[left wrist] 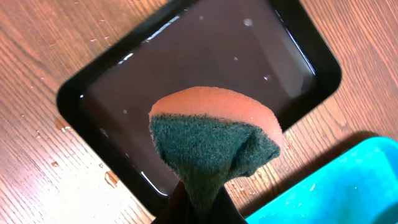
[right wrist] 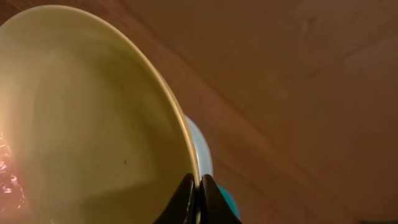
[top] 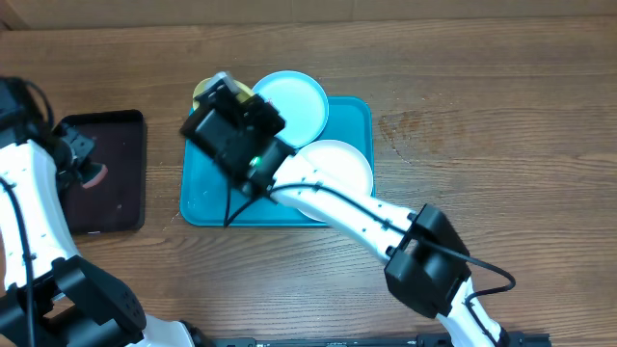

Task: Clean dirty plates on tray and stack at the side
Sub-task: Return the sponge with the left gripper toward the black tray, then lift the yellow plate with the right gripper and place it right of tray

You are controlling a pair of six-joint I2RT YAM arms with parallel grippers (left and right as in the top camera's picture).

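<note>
My right gripper swings across, lowers and releases the plate next, since bare tabletop beside the tray lies below it and to its right in the overhead view.
The turquoise tray (top: 207,198) lies mid-table. The light blue plate (top: 294,101) rests at its far edge and the white plate (top: 342,164) at its right. My right gripper (right wrist: 199,186) is shut on the rim of the yellow-green plate (right wrist: 81,124) and holds it tilted above the tray's far left corner; in the overhead view only a sliver of this plate (top: 204,90) shows behind the wrist. My left gripper (left wrist: 199,208) is shut on an orange and green sponge (left wrist: 214,134) above the black tray (left wrist: 205,56).
The black tray (top: 116,135) sits left of the turquoise tray, its bottom wet. Water drops lie on the wooden table beside it (left wrist: 106,177). A corner of the turquoise tray (left wrist: 336,186) shows in the left wrist view.
</note>
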